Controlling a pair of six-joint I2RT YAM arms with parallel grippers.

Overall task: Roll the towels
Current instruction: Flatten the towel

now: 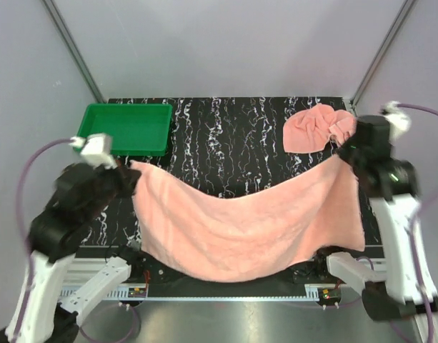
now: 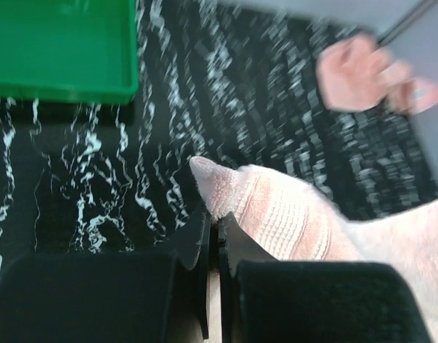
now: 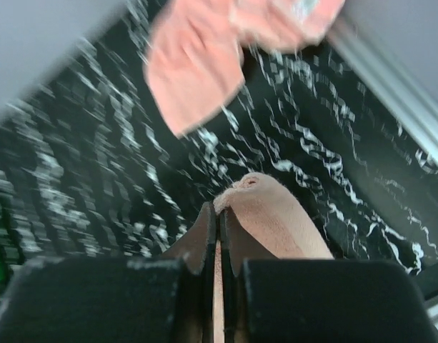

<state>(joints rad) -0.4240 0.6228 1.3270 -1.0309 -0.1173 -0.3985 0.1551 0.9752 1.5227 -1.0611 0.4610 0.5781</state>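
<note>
My left gripper will next move down and outward toward the black tabletop point(image 1: 158, 162) point(image 2: 111, 136) beside the green tray and let go of the towel's corner while still well above the table, as the towel sags past the tabletop's near edge.
A salmon-pink towel point(image 1: 240, 229) hangs spread between my two arms, sagging in the middle over the table's near edge. My left gripper point(image 1: 130, 170) is shut on its left corner; the left wrist view shows that striped corner point(image 2: 276, 214) pinched at the gripper point(image 2: 213, 221). On the right corner my right gripper point(image 1: 345, 153) is shut, and the right wrist view has pink cloth point(image 3: 276, 214) poking out past the gripper point(image 3: 219, 211). A second towel point(image 1: 317, 127) lies crumpled at the far right of the table, also seen as a towel point(image 2: 358, 75) and a towel point(image 3: 197, 68) in the wrist views.
A green tray point(image 1: 126, 128) sits at the far left of the black marbled table point(image 1: 233, 136). Grey walls with metal posts stand close on the left, right and back. Both arm bases and cables are at the near edge.
</note>
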